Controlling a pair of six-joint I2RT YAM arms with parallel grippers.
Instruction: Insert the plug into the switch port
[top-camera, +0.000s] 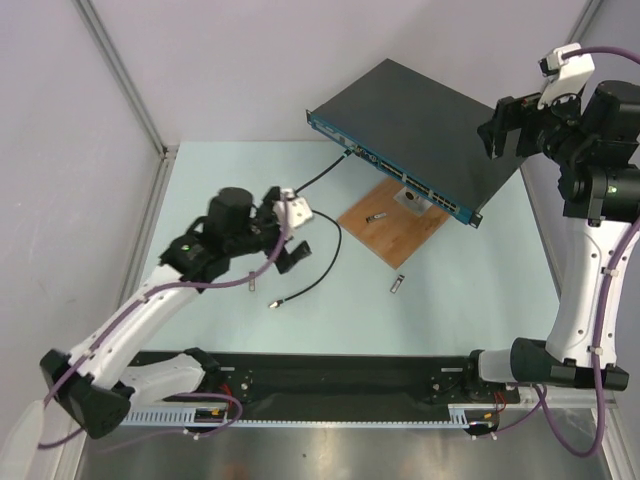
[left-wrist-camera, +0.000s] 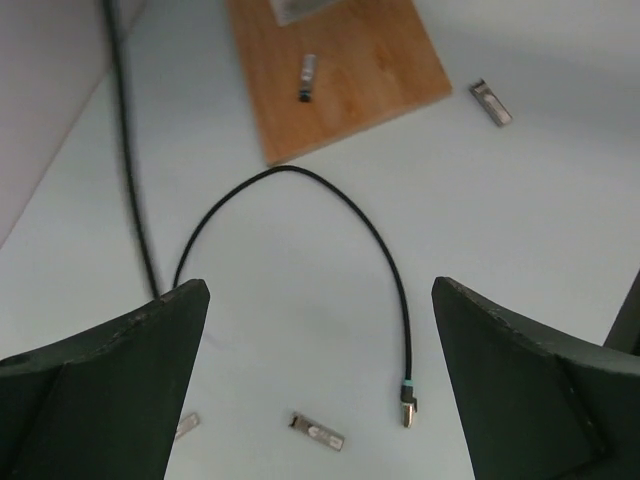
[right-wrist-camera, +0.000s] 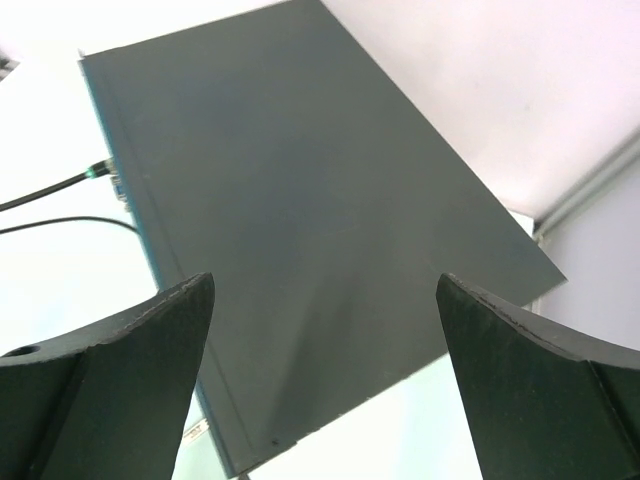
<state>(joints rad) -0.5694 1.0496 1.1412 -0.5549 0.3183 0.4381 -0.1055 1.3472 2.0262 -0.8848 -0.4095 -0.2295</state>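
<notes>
My left gripper moves over the board and down onto its module's dark end next, since this lies below the gripper, to its right in the top view.
The switch (top-camera: 420, 110) is a flat black box with a blue port face (top-camera: 400, 175), standing at the back of the table. A thin black cable (top-camera: 320, 250) runs from one of its ports and loops down to a free plug (top-camera: 275, 303) lying on the table. My left gripper (top-camera: 285, 250) hangs open above the cable loop. In the left wrist view the plug (left-wrist-camera: 408, 408) lies between my open fingers (left-wrist-camera: 120, 380), nearer the right one and untouched. My right gripper (top-camera: 498, 128) is open and empty above the switch's right end, looking down on its black top (right-wrist-camera: 300, 200).
A brown wooden board (top-camera: 393, 222) lies in front of the switch with a small metal module (top-camera: 378, 216) on it. More small metal modules lie loose on the table (top-camera: 397, 284), (left-wrist-camera: 318, 432). Walls stand at the left and back.
</notes>
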